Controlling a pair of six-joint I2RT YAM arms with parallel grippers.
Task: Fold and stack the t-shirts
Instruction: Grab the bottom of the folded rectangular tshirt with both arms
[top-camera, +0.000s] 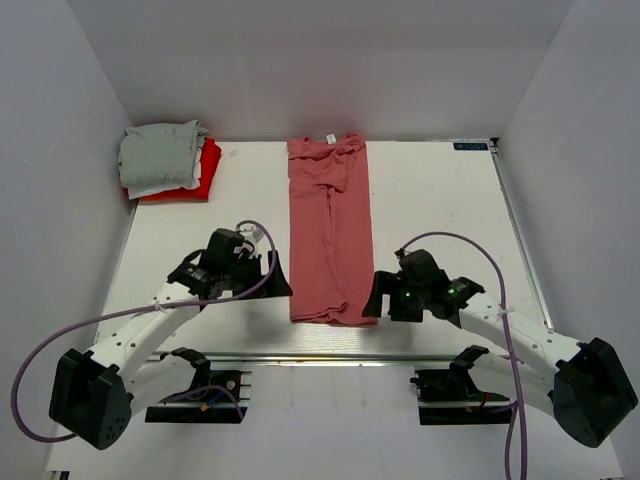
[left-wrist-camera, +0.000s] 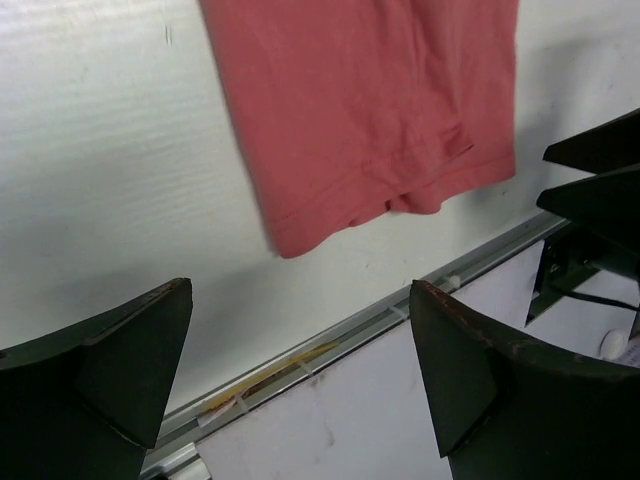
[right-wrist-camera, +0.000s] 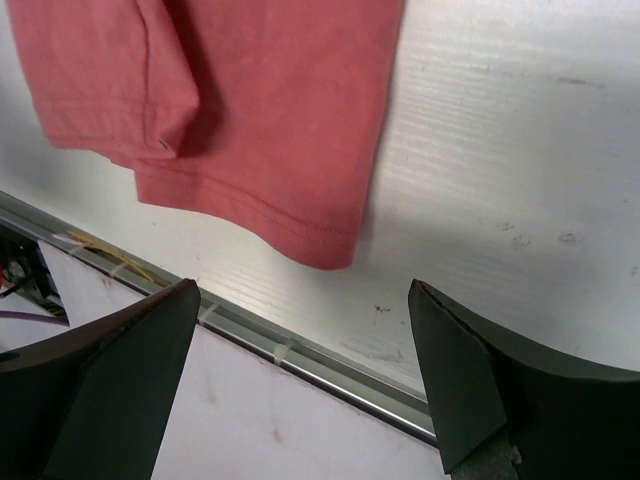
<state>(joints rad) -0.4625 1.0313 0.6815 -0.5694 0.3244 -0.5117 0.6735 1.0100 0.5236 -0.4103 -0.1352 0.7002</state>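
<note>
Next, my open left gripper moves down and toward the right in the top view onto the hem's nearest corner (top-camera: 293, 318) (left-wrist-camera: 288, 247), since the t-shirt's sides are already folded in.
A dusty salmon-pink t-shirt (top-camera: 330, 230) lies flat in the table's middle as a long narrow strip, both sides folded in, neck at the far end. Its hem shows in the left wrist view (left-wrist-camera: 370, 120) and in the right wrist view (right-wrist-camera: 250, 110). My left gripper (top-camera: 283, 283) is open and empty just left of the hem's near left corner. My right gripper (top-camera: 374, 297) is open and empty just right of the hem's near right corner. A stack of folded shirts sits at the far left: a light grey one (top-camera: 160, 153) on top, white under it, and a bright red one (top-camera: 207, 170) at the bottom.
A metal rail (top-camera: 330, 357) runs along the table's near edge, just below the hem; it also shows in the left wrist view (left-wrist-camera: 330, 350) and in the right wrist view (right-wrist-camera: 300, 350). White walls enclose the table on the left, back and right.
</note>
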